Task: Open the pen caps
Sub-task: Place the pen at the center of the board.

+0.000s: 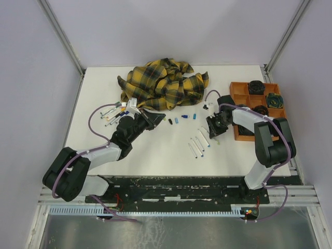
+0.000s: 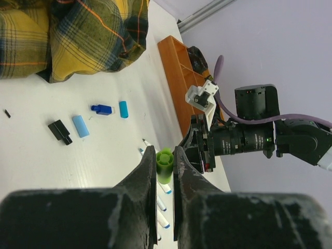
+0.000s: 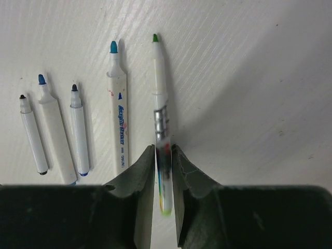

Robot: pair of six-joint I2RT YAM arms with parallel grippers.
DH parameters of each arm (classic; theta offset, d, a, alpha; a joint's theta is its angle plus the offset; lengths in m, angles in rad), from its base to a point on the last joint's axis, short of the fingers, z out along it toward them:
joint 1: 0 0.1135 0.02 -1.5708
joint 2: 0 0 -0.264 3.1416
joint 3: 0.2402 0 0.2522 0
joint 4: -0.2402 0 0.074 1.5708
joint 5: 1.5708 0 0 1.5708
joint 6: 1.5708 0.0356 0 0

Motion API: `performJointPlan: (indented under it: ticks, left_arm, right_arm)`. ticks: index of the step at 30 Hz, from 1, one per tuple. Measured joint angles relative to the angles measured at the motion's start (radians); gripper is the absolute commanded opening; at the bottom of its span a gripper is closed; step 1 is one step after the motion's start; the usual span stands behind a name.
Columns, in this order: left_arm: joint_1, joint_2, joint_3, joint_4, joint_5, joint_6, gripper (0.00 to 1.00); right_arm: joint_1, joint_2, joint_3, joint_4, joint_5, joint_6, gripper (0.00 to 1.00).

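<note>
My left gripper will next move down past the loose caps to release the green cap, because bare tabletop beside them is below, to its right in the top view.
A stubby green pen cap (image 2: 165, 166) sits pinched between the tips of my left gripper (image 2: 165, 162), held above the table near the cloth's edge (image 1: 150, 120). My right gripper (image 3: 163, 151) has both jaws against a white pen with a bare green tip (image 3: 159, 88), low over the table (image 1: 211, 129). The pen points away, in line with several uncapped pens (image 3: 118, 119) lying in a row to its left (image 1: 199, 142). Loose caps, black (image 2: 60, 130), pale blue (image 2: 80, 126) and dark blue (image 2: 102, 109), lie mid-table. More pens (image 1: 111, 113) lie at the far left.
A crumpled yellow-and-black plaid cloth (image 1: 163, 83) lies at the back centre. An orange compartment tray (image 1: 239, 92) holding dark round objects stands at the right edge, just behind the right arm (image 2: 249, 137).
</note>
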Motion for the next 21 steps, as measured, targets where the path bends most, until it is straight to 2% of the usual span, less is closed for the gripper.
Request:
performJointPlan:
  ticks: [13, 21]
  left_arm:
    - [-0.056, 0.057, 0.069, -0.022, 0.023, -0.002, 0.03]
    - [-0.202, 0.137, 0.279, -0.252, -0.107, 0.063, 0.03]
  right_arm:
    - [0.0, 0.01, 0.021, -0.048, -0.023, 0.0, 0.33]
    - [-0.005, -0.034, 0.032, -0.063, -0.048, 0.0, 0.39]
